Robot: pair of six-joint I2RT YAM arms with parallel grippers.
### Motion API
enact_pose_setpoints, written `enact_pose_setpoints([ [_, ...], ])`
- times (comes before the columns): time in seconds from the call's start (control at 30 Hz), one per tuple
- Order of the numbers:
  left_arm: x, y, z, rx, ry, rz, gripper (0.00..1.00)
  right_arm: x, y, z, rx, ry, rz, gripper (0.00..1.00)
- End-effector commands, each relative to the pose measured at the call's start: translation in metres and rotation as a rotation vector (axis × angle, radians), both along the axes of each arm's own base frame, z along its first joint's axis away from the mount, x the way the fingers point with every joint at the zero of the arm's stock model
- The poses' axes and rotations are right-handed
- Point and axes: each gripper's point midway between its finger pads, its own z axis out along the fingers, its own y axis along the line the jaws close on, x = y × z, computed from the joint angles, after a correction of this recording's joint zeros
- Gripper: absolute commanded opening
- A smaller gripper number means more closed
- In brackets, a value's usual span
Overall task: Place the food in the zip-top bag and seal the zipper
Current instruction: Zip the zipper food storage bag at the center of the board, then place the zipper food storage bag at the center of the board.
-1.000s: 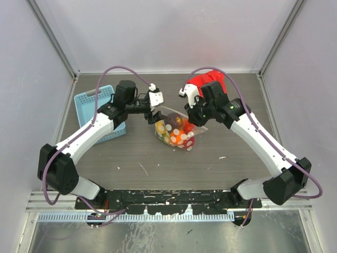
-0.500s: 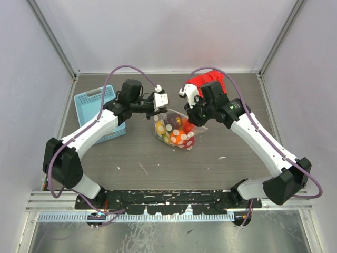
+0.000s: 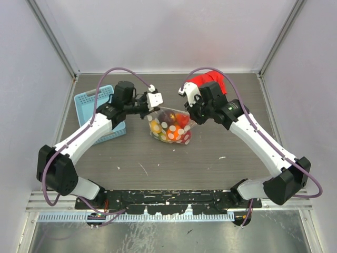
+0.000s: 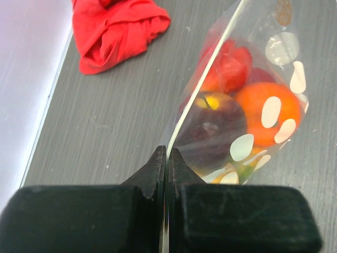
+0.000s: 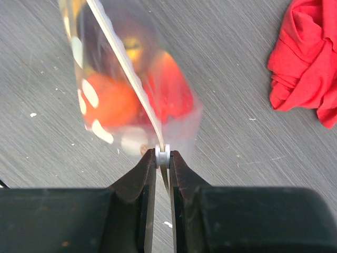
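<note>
The slider is at the zipper's end, so my right gripper should next move down and back toward my base, to the bare tabletop below it, and release.
The zip-top bag (image 3: 169,127), clear with white dots, hangs stretched between my two grippers above the middle of the table. The food (image 3: 167,122) is inside it: a dark purple fruit (image 4: 213,129), an orange one (image 4: 266,110) and a red one (image 5: 168,89) show through the plastic. My left gripper (image 3: 149,112) (image 4: 166,153) is shut on the left end of the zipper (image 4: 202,74). My right gripper (image 3: 192,115) (image 5: 162,156) is shut on the small white slider at the right end of the zipper (image 5: 126,68). The strip runs taut between them.
A red cloth (image 3: 208,80) (image 4: 118,29) (image 5: 308,68) lies at the back of the table behind the right gripper. A light blue basket (image 3: 89,100) sits at the left under the left arm. Walls close in on both sides and at the back.
The left gripper has shut on the bag's left edge. The bag has shifted a little left and back and now hangs taut between both grippers. The right gripper's hold is unchanged.
</note>
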Motion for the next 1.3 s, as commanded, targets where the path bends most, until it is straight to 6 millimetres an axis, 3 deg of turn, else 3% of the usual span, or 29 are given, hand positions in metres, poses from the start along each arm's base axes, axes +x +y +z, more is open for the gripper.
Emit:
enact_pose_setpoints([
  [0.0, 0.027, 0.038, 0.028, -0.011, -0.097, 0.169, 0.00, 0.010, -0.026, 0.013, -0.063, -0.085, -0.102, 0.00],
  [0.33, 0.052, 0.070, 0.038, -0.009, -0.112, 0.301, 0.00, 0.050, -0.044, 0.009, -0.148, -0.138, -0.251, 0.00],
  [0.6, 0.095, 0.066, 0.064, -0.063, -0.165, 0.386, 0.00, 0.125, -0.037, 0.049, -0.076, -0.310, -0.367, 0.00],
  [0.77, 0.102, 0.065, 0.067, -0.089, -0.169, 0.418, 0.00, 0.147, -0.027, 0.058, -0.010, -0.364, -0.380, 0.01],
  [0.87, 0.090, 0.056, 0.048, -0.059, -0.128, 0.405, 0.00, 0.141, -0.010, 0.035, 0.048, -0.303, -0.320, 0.01],
  [0.97, 0.066, 0.042, 0.019, -0.022, -0.057, 0.384, 0.00, 0.125, -0.005, 0.000, 0.089, -0.213, -0.317, 0.00],
  [1.1, 0.026, 0.035, -0.008, -0.028, 0.056, 0.411, 0.00, 0.089, -0.001, -0.033, 0.165, -0.095, -0.305, 0.00],
  [1.27, -0.027, 0.039, -0.039, -0.040, 0.238, 0.482, 0.06, 0.038, 0.004, -0.050, 0.289, 0.027, -0.274, 0.02],
])
